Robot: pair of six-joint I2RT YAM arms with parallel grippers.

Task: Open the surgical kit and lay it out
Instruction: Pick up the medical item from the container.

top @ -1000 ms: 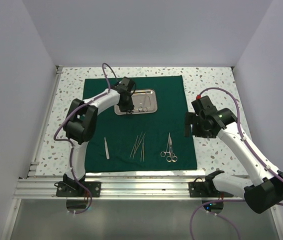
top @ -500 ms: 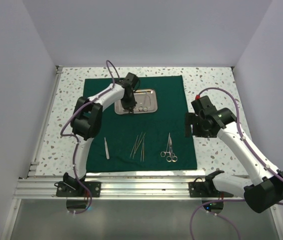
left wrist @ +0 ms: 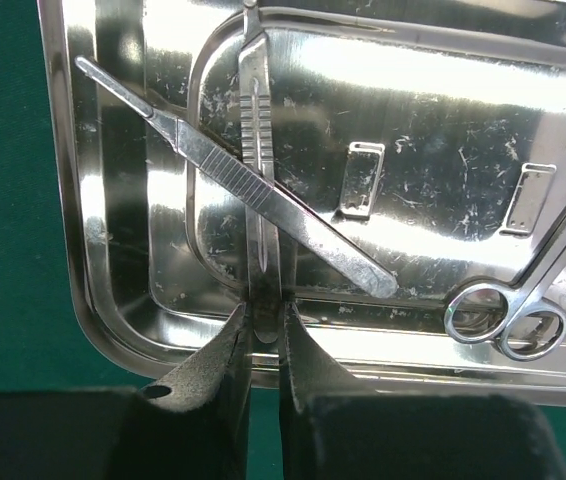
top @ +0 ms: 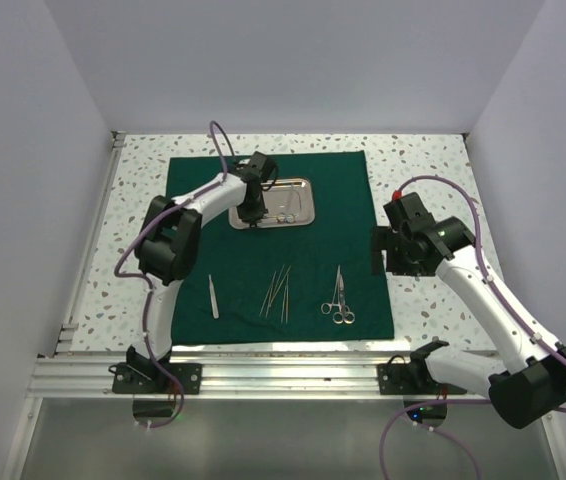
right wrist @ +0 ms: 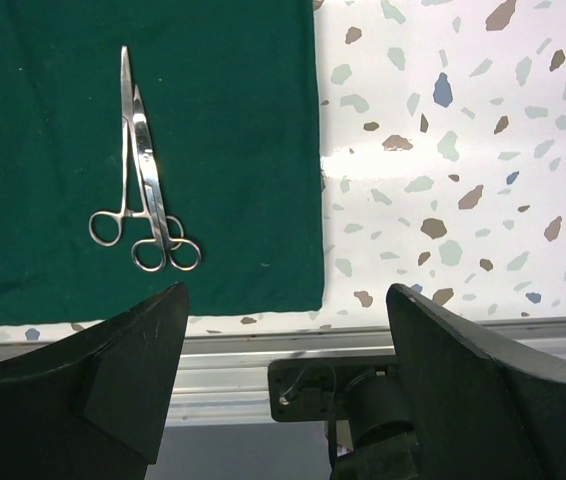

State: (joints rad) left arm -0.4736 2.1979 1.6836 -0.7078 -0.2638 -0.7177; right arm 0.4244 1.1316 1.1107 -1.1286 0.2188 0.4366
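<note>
My left gripper will lift clear of the tray (top: 306,215) next, move back and lower to release on bare cloth beside the lone scalpel handle, as that cloth lies back.
The dark green cloth (top: 343,200) lies spread flat with the steel tray (top: 306,215) at its far middle. On the cloth lie tweezers (top: 213,297), slender probes (top: 279,290) and two ring-handled scissors (top: 338,298). My left gripper (top: 252,212) is at the tray's left end. In the left wrist view it (left wrist: 264,318) is shut on the near end of a flat scalpel handle (left wrist: 254,120). A second handle (left wrist: 203,160) lies across it in the tray (left wrist: 433,150). Scissor rings (left wrist: 503,322) show at right. My right gripper (right wrist: 283,300) is open and empty near the scissors (right wrist: 143,170).
The cloth's right edge (right wrist: 315,200) borders speckled tabletop (right wrist: 463,150). An aluminium rail (top: 283,365) runs along the near edge. White walls close in the left, right and back sides.
My left arm's elbow swung and its wrist shifted slightly over the tray's left end. The right arm stayed nearly still.
</note>
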